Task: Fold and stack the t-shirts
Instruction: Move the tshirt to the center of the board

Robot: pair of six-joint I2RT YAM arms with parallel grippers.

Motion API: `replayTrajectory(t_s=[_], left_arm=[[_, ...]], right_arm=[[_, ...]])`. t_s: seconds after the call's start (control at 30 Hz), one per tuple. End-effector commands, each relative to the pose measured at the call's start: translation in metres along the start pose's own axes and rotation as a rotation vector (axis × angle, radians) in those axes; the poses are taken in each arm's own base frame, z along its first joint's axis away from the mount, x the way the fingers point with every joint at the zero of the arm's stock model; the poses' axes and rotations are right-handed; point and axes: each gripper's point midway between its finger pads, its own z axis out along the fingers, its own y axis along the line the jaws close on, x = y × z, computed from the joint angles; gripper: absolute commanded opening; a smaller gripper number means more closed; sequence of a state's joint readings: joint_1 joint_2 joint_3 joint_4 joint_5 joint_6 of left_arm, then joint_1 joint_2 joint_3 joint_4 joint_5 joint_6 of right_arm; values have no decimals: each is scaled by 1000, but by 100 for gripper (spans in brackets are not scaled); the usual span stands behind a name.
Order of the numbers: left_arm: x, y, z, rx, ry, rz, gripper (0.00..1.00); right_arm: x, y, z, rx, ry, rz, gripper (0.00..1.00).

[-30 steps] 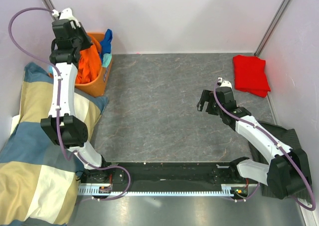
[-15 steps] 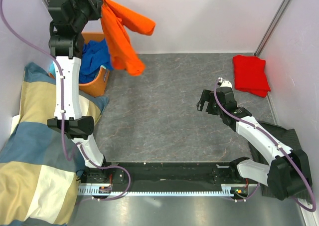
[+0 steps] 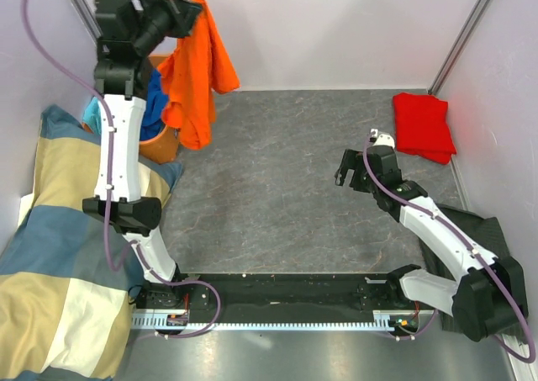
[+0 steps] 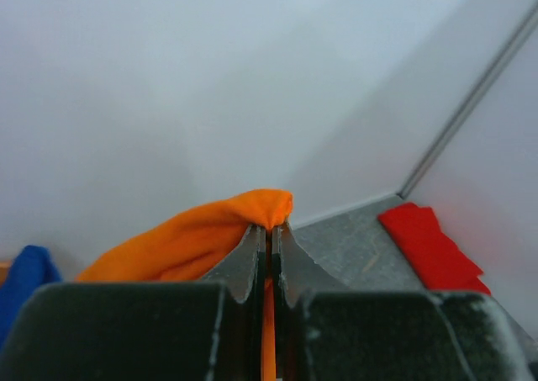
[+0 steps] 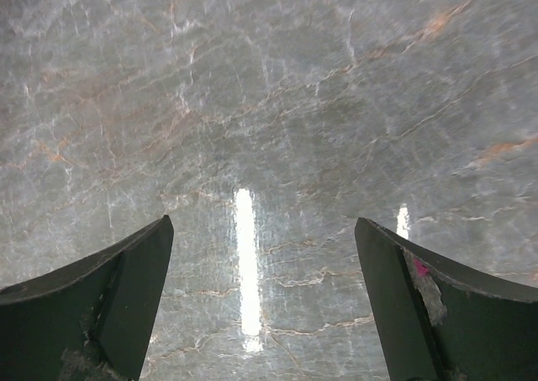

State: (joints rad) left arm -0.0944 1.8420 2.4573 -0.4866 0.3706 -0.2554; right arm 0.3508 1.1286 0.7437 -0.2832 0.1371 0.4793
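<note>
The table's middle is bare, so my left gripper will swing the orange t-shirt (image 3: 192, 74) from by the basket over to it, then move back and down to release.
My left gripper (image 3: 192, 15) is raised high at the back left and shut on a bright orange t-shirt (image 3: 192, 74), which hangs down from it over the basket's edge. In the left wrist view the orange t-shirt (image 4: 202, 234) bunches over the closed fingertips of the left gripper (image 4: 270, 227). A royal blue t-shirt (image 3: 153, 103) lies in the orange basket (image 3: 160, 148). A folded red t-shirt (image 3: 423, 126) rests at the back right and shows as a red t-shirt (image 4: 433, 248) in the left wrist view. My right gripper (image 3: 345, 170) hovers open over bare table, as the right gripper (image 5: 262, 230) with nothing between its fingers.
A big blue, cream and yellow checked blanket (image 3: 50, 255) fills the left side. A dark cloth (image 3: 487, 230) lies at the right edge by the right arm's base. White walls close in the grey marbled table (image 3: 269, 196) at the back and sides.
The left arm lifted the orange t-shirt out of the basket and swung it up; it flared to the right and now hangs down closer to the basket. The right arm stayed still.
</note>
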Motion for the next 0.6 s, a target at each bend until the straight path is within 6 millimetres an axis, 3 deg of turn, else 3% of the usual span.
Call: replayTrajectory(t_s=[0.0,0.1,0.13,0.23,0.3,0.37,0.57], left_arm=[[37,-76,23,231,60,-23,2],[69,-100,34,283,126,-23,2],[80,-116,35,314,151,-29,2],[104,-143,36,367,208,-35,2],[110,-157,30,393,225,-36,2],[133,-154,27,374,275,-40,2],[187,-106,13,189,354,0,2]], right_arm=[[-50,7,-22,18,-131,-18,98],[-61,6,-30,31,-155,-30,98],[-64,6,-32,35,-162,-33,98],[-76,1,-43,69,-201,-33,98],[-82,-2,-53,83,-227,-31,98],[-87,-6,-60,103,-249,-29,98],[-91,-9,-67,116,-265,-32,98]])
